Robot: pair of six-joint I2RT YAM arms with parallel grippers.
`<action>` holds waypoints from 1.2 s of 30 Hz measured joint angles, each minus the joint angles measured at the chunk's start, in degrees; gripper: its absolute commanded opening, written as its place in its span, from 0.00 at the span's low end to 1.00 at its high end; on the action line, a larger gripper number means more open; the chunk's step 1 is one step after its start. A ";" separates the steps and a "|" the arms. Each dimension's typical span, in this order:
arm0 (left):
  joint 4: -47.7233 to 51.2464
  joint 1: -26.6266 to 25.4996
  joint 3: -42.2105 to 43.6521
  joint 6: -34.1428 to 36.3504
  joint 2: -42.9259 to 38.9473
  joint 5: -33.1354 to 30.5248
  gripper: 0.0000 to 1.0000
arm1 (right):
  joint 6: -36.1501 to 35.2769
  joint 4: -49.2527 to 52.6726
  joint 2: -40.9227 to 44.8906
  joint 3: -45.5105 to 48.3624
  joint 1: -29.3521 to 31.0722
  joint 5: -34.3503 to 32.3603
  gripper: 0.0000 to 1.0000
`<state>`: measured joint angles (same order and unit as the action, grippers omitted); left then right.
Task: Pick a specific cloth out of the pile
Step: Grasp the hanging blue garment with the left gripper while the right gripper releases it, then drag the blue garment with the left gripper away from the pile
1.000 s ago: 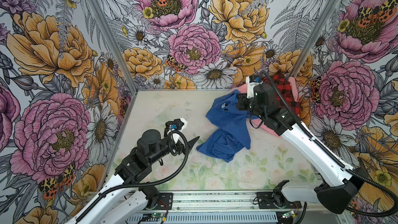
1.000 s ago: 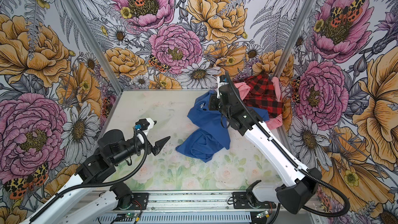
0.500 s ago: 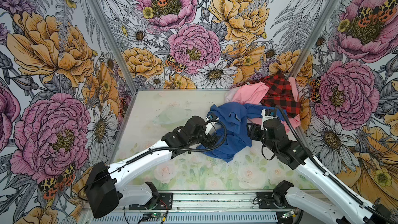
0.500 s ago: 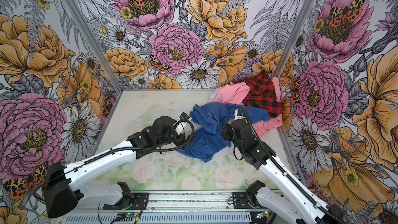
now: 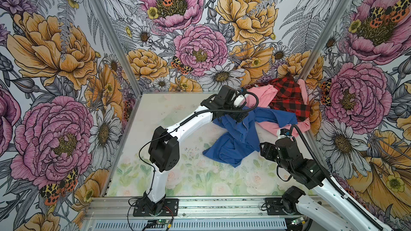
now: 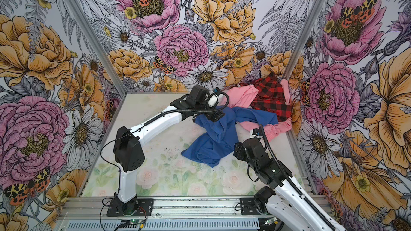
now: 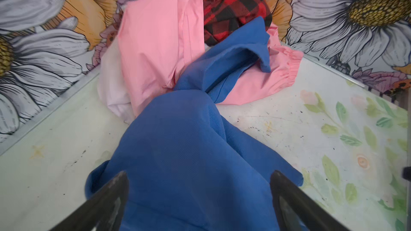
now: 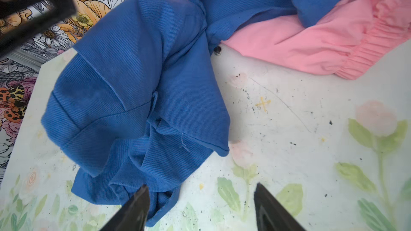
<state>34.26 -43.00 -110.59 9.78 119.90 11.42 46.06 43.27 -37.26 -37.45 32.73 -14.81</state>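
Note:
Only blue fabric lies below my open fingers, clear of the pink garments, so my left gripper will next move down and back onto the cloth's raised middle [image 5: 242,135] [image 7: 209,160].
The cloth [image 5: 235,143] [image 6: 211,145] is royal blue and lies crumpled on the table, its far end still touching the pile [image 5: 287,98] of pink and red-and-black checked garments in the back right corner. My left gripper [image 5: 242,116] [image 7: 199,174] reaches across toward that far end, open wide, with blue fabric [image 7: 189,147] well below its fingers. My right gripper [image 5: 263,150] [image 8: 201,186] hovers open at the cloth's near right edge, a blue hem [image 8: 138,74] beside one fingertip. A dark button [image 8: 217,50] shows at the cloth's edge next to a pink cuff [image 8: 333,47].
Flower-printed walls close in the table [image 5: 200,178] on three sides, with metal corner posts [image 5: 311,67]. The pile [image 6: 271,98] leans into the back right corner. My left arm's elbow [image 5: 164,150] stands over the table's middle left. A metal rail [image 5: 222,205] runs along the front.
My right gripper opened, let go of the blue cloth and drew back toward the front right. My left arm swung from the front left across to the cloth's far end.

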 measured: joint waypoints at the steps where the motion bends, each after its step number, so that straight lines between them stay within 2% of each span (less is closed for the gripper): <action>1: 1.73 -0.48 -1.03 0.28 2.80 -0.24 0.99 | -0.02 0.15 0.07 -0.02 0.00 0.00 0.74; 7: 11.78 -2.56 -7.41 -0.33 15.85 -0.87 0.99 | -0.66 0.94 -0.70 -1.62 -0.02 0.02 0.75; 13: 25.62 -4.57 -21.92 -0.17 22.34 -4.87 0.99 | -1.16 1.14 -0.85 -2.36 -0.02 -0.22 0.75; 16: 28.46 -5.70 -24.52 -0.17 24.90 -7.67 0.97 | -1.60 1.11 -0.79 -2.62 -0.02 -0.26 0.75; 19: 28.85 -5.90 -24.52 -0.52 25.07 -9.16 0.72 | -2.01 1.14 -0.66 -2.67 -0.02 -0.26 0.75; 21: 29.03 -5.77 -24.52 -0.98 25.07 -9.51 0.40 | -2.14 1.16 -0.52 -2.75 -0.02 -0.26 0.75; 22: 29.09 -5.62 -24.52 -1.14 25.07 -9.53 0.18 | -2.16 1.16 -0.44 -2.80 -0.02 -0.28 0.75; 23: 29.14 -5.53 -24.52 -1.46 25.05 -9.51 0.05 | -2.16 1.16 -0.28 -2.86 -0.04 -0.31 0.75; 24: 29.14 -5.40 -24.52 -1.97 24.94 -9.46 0.00 | -2.19 1.14 -0.11 -2.91 -0.07 -0.44 0.75; 30: 30.01 -5.22 -18.23 -4.31 19.71 -11.50 0.00 | -3.19 1.75 0.17 -4.09 -0.17 -0.70 0.75; 34: 34.69 -4.48 -12.13 -6.47 11.08 -16.24 0.00 | -4.83 1.99 -0.04 -6.40 -0.83 -1.27 0.75; 36: 36.92 -2.45 -11.10 -7.19 4.76 -18.88 0.00 | -6.08 2.19 -0.61 -7.98 -0.98 -1.51 0.75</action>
<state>71.18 -45.45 -121.69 2.59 124.66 -7.46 39.99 45.45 -37.87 -45.43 31.75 -16.32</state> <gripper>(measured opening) 0.126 0.749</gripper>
